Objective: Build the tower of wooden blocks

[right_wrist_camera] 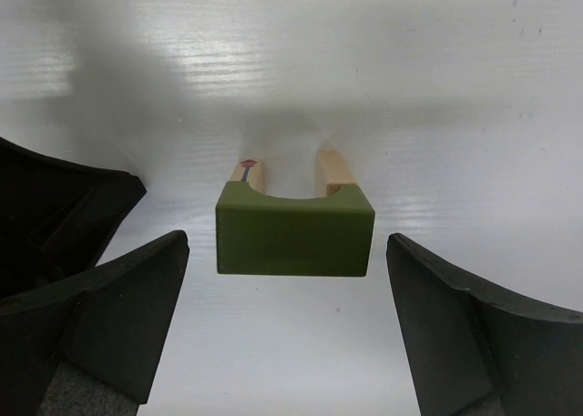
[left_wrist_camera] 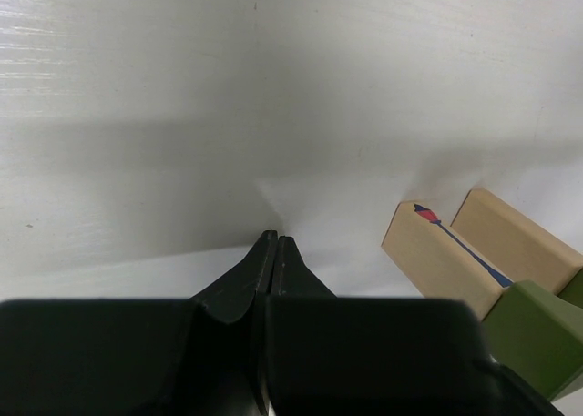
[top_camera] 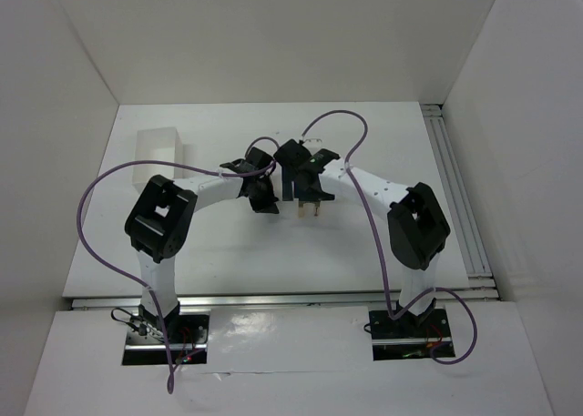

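Observation:
The green block (left_wrist_camera: 537, 336) is across the tan uprights, so I will next lift my right gripper outward past the tower and then lower it to the white table.
The wood block tower (right_wrist_camera: 293, 241) stands on the white table as a dark green arch block lying across two pale tan uprights (right_wrist_camera: 335, 172). One upright carries a small red and blue mark. My right gripper (right_wrist_camera: 285, 245) is open, a finger on each side of the green block and neither touching it. In the top view the tower (top_camera: 310, 212) shows just below the right gripper (top_camera: 309, 200). My left gripper (left_wrist_camera: 274, 240) is shut on nothing, low over the table to the left of the tan uprights (left_wrist_camera: 437, 257) and green block (left_wrist_camera: 537, 336).
A clear white box (top_camera: 159, 152) stands at the back left of the table. Metal rails (top_camera: 455, 188) run along the right side. White walls close in the table. The left arm's black wrist (right_wrist_camera: 55, 207) sits close to my right gripper's left finger.

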Robot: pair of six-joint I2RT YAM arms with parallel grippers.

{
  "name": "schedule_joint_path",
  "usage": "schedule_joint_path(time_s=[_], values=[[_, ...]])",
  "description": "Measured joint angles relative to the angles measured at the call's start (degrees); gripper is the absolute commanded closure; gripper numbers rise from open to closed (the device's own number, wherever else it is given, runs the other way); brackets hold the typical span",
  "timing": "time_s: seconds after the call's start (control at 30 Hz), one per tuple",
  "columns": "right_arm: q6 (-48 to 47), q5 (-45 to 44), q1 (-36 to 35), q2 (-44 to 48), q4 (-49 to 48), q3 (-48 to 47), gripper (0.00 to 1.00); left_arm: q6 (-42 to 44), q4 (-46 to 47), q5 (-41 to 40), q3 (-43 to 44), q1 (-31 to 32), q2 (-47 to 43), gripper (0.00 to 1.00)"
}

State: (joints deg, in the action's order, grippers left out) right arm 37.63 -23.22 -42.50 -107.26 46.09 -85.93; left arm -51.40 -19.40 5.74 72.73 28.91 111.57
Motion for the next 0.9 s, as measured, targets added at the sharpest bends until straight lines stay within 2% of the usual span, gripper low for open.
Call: schedule_joint_path(time_s=[0.2,0.4,0.53,0.67,0.77,0.8,0.83,0.9], values=[[-2.1,-2.7,0.0,0.1,0.7,-5.7,0.02,0.4,-1.0,-1.1,-1.7,-1.8,-2.1,1.0],[-6.6,-3.4,1.7,-0.8,0.3,-13.5,0.07,3.4,-4.5,-3.9,-3.0,-9.6,-10.0,1.0],[-7.8,-0.2,6.2,-6.4,-0.4,-21.5,0.15,6.2,-7.1,-5.4,-1.6,-11.2,-13.5,1.0],[-7.7,4.6,10.5,-13.4,-0.6,-25.4,0.2,8.2,-8.6,-5.5,-1.1,-10.8,-15.1,0.98],[-7.4,7.4,12.4,-19.9,0.2,-29.9,0.2,9.6,-10.4,-5.4,-1.1,-10.7,-16.5,0.93],[-7.4,8.1,12.6,-21.8,0.2,-31.3,0.18,9.9,-10.9,-5.3,-1.1,-10.7,-17.1,0.89],[-7.2,8.9,12.8,-23.7,0.4,-32.9,0.18,10.5,-11.3,-5.3,-1.1,-10.7,-17.8,0.82],[-6.8,10.1,12.8,-26.9,0.7,-35.7,0.18,11.3,-12.0,-4.8,-1.2,-10.8,-19.2,0.76]])
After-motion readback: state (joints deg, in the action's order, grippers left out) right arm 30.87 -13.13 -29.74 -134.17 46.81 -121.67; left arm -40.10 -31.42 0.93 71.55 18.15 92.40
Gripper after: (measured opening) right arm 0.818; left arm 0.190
